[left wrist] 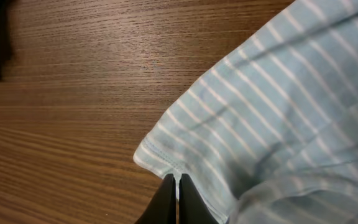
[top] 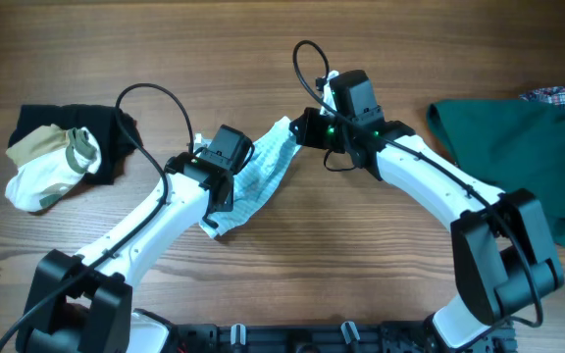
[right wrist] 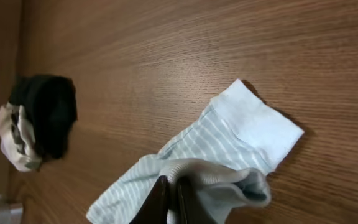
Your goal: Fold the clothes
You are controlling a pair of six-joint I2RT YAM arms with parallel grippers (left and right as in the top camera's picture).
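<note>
Next, my right gripper moves outward over the garment's flat white band (top: 284,125) (right wrist: 261,126) to release the bunched fold there, since that band lies just outward of my gripper.
A small pale blue-and-white striped garment (top: 259,178) lies on the wooden table between the two arms. My left gripper (top: 214,199) is shut on its hem near a corner (left wrist: 166,163). My right gripper (top: 302,130) is shut on a bunched fold of its white ribbed edge (right wrist: 225,171), lifted a little off the table. The striped cloth fills the right side of the left wrist view (left wrist: 278,112). A dark green garment (top: 518,147) lies at the right.
A black garment (top: 101,127) with a white and tan one (top: 52,167) on it lies at the far left; the pile also shows in the right wrist view (right wrist: 39,118). A plaid cloth (top: 562,95) peeks out behind the green garment.
</note>
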